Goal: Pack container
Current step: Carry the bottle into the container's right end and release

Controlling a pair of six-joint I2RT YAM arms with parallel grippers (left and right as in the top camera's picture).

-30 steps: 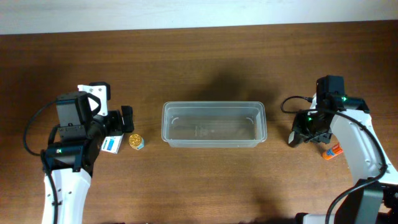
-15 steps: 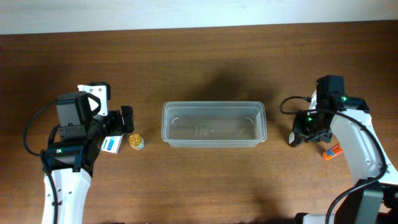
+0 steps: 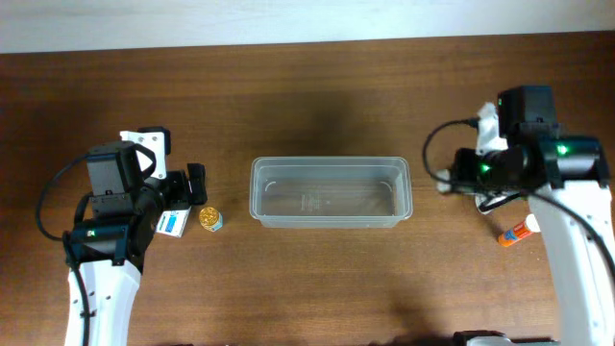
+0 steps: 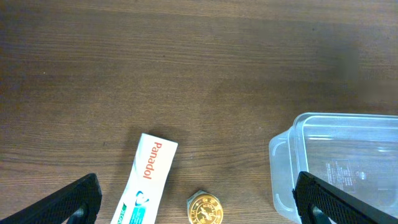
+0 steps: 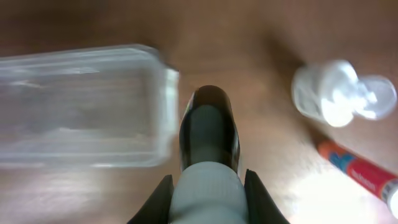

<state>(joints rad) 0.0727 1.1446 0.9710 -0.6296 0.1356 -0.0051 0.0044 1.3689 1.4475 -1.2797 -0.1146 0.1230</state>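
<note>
The right gripper moves over that end next, as the dark bottle is just outside the empty container's end, then lowers the bottle inside.
The clear plastic container lies open in the middle of the table; it also shows in the left wrist view and the right wrist view. My right gripper is shut on a dark bottle with a pale grey cap, held above the table just right of the container's right end. My left gripper is open and hovers over a white Panadol box and a small gold-lidded jar, left of the container. In the overhead view the box and the jar lie side by side.
An orange and white glue stick lies on the table at the right, also in the right wrist view. A white round-capped object lies near it. The table's far edge runs along the top of the overhead view.
My right arm has risen and swung left toward the container's right end with the bottle in its grip. The left arm has not moved.
</note>
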